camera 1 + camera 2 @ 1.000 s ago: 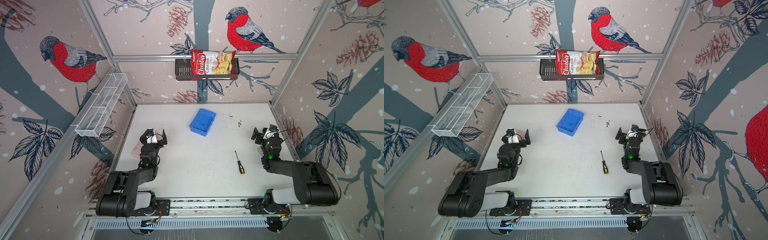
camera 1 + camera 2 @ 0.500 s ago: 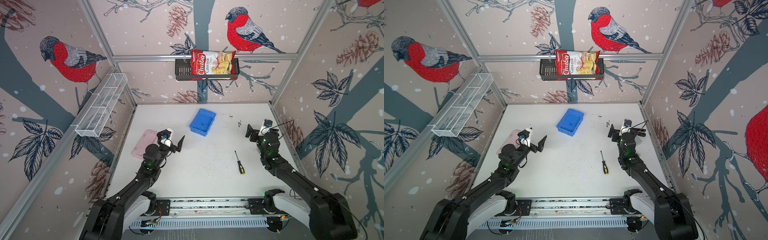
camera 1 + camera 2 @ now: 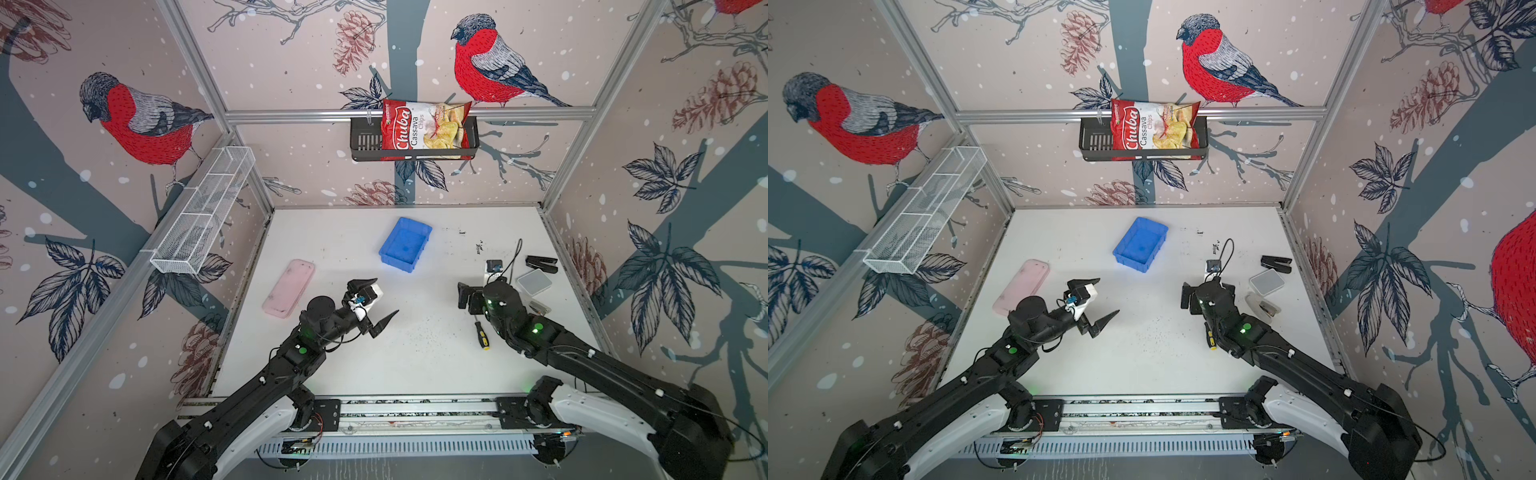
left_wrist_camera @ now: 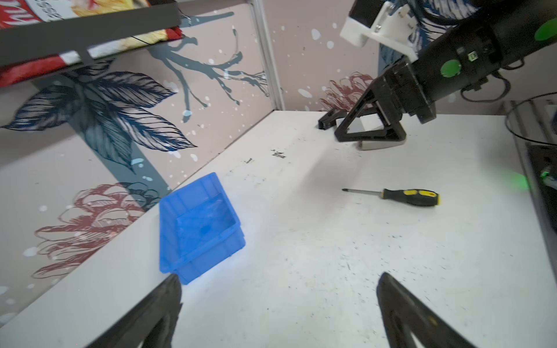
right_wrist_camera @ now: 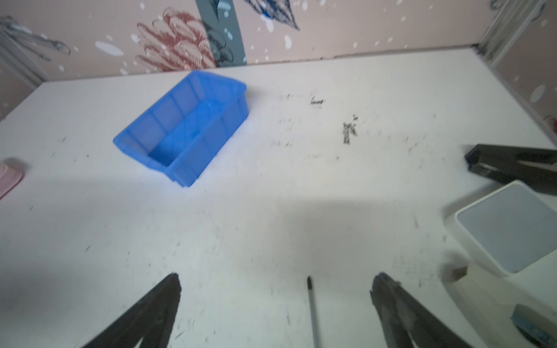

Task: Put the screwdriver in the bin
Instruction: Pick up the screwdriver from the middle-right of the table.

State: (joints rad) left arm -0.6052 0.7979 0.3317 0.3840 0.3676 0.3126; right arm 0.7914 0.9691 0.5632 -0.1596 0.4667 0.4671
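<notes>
The screwdriver's handle lies flat below and nearer the base. I need to move my right gripper back and down, tilt its open fingers steeper and close them around it.
The screwdriver lies flat on the white table, right of centre, its black and yellow handle toward the front; the left wrist view shows all of the screwdriver. My right gripper hangs open just above its shaft end. In the right wrist view the thin shaft runs between the spread fingers of that gripper, untouched. The blue bin sits empty at the back centre, also seen as the bin and the bin. My left gripper is open and empty over the table's middle, left of the screwdriver.
A pink flat case lies at the left. A black stapler and a white square box lie beside the right arm. A wire mesh basket hangs on the left wall, and a black basket holding a chips bag on the back wall.
Both arms have reached out from their folded pose. The left gripper moved toward the table's middle, the right gripper moved left over the screwdriver's shaft. Both stayed open.
</notes>
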